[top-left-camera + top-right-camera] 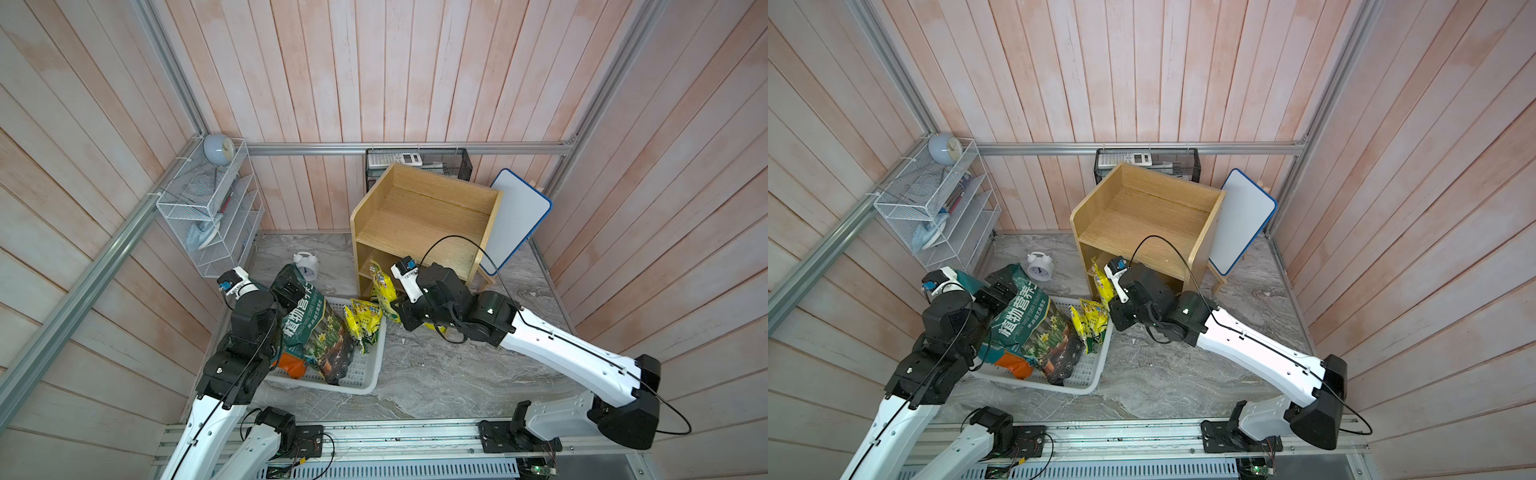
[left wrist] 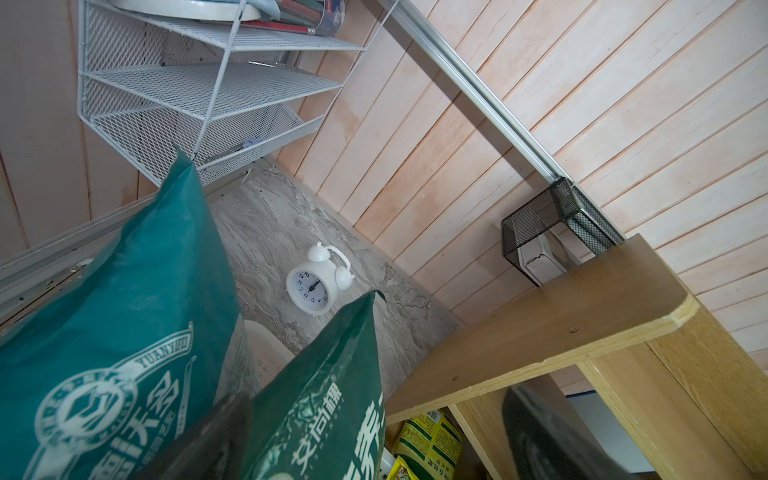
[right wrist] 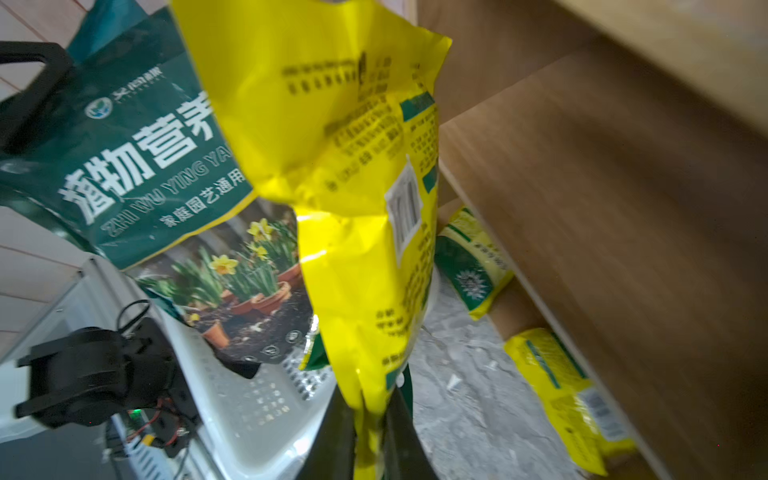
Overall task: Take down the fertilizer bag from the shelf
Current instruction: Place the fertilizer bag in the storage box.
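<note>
My right gripper needs to move down and away from the shelf [image 1: 415, 216] next, into the white basket beside the green bag [image 1: 316, 328], to let go, because yellow bags are already there.
My right gripper [image 3: 370, 419] is shut on the lower edge of a yellow fertilizer bag [image 3: 353, 187]. In both top views the bag [image 1: 382, 286] [image 1: 1102, 284] hangs just in front of the oak shelf [image 1: 415, 216] [image 1: 1142, 216], beside its middle tier, with the right gripper [image 1: 397, 309] under it. More yellow bags [image 3: 473, 266] lie on the shelf's lower tiers. My left gripper [image 1: 291, 289] [image 2: 378, 432] stands open around the top of a large green bag [image 1: 316, 328] [image 2: 324, 395].
The green bag and two yellow bags [image 1: 363, 322] sit in a white basket [image 1: 361, 374] left of the shelf. A white alarm clock [image 1: 306, 266] stands behind it. A whiteboard [image 1: 515, 220] leans right of the shelf. A wire rack [image 1: 208, 216] and a black mesh basket [image 1: 419, 160] hang on the walls.
</note>
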Controlling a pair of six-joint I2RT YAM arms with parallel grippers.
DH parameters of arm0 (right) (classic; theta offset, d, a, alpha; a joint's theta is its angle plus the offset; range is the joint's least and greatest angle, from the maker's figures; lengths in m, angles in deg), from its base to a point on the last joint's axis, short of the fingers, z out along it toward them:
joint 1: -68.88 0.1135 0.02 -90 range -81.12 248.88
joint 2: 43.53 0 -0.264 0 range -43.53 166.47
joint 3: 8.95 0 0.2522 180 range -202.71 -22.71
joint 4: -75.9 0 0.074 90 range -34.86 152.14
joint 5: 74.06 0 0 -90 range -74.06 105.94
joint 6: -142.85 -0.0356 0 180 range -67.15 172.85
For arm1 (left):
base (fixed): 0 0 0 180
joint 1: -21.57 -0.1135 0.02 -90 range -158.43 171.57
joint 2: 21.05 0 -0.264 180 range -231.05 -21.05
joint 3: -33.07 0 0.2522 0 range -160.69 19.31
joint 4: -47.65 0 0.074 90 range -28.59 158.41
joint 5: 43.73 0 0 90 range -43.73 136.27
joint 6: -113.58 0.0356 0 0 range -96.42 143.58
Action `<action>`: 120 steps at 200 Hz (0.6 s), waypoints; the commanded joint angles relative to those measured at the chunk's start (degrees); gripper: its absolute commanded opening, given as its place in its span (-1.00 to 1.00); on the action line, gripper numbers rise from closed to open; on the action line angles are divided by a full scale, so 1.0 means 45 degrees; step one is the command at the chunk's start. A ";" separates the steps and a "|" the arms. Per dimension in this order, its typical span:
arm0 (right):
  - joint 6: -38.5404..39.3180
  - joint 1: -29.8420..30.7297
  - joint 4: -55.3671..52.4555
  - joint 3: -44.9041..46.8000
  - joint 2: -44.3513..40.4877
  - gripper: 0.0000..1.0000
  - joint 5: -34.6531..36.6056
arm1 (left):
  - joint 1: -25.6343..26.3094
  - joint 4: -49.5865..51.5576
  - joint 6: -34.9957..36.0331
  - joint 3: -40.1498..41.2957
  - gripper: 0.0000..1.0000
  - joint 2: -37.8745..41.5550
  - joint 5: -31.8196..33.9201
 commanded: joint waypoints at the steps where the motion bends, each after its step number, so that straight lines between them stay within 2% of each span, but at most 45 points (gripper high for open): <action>1: -0.1352 0.0086 0.1505 0.0057 0.0810 -1.00 -0.1712 | -0.0074 0.0305 0.0165 -0.0235 1.00 0.0185 0.0153; 42: -0.1897 0.0067 0.1547 0.0433 0.2011 -1.00 -0.2185 | -0.0074 0.0221 0.0087 -0.0218 1.00 0.0181 0.0154; 83: -0.2800 0.0017 0.0711 -0.0138 0.4746 -1.00 -0.3790 | -0.0074 0.0345 0.0494 -0.0591 1.00 0.0167 0.0204; 120: -0.2573 0.0047 -0.0589 -0.1708 0.6905 -1.00 -0.3340 | -0.0073 0.0380 0.0467 -0.0554 1.00 0.0322 0.0279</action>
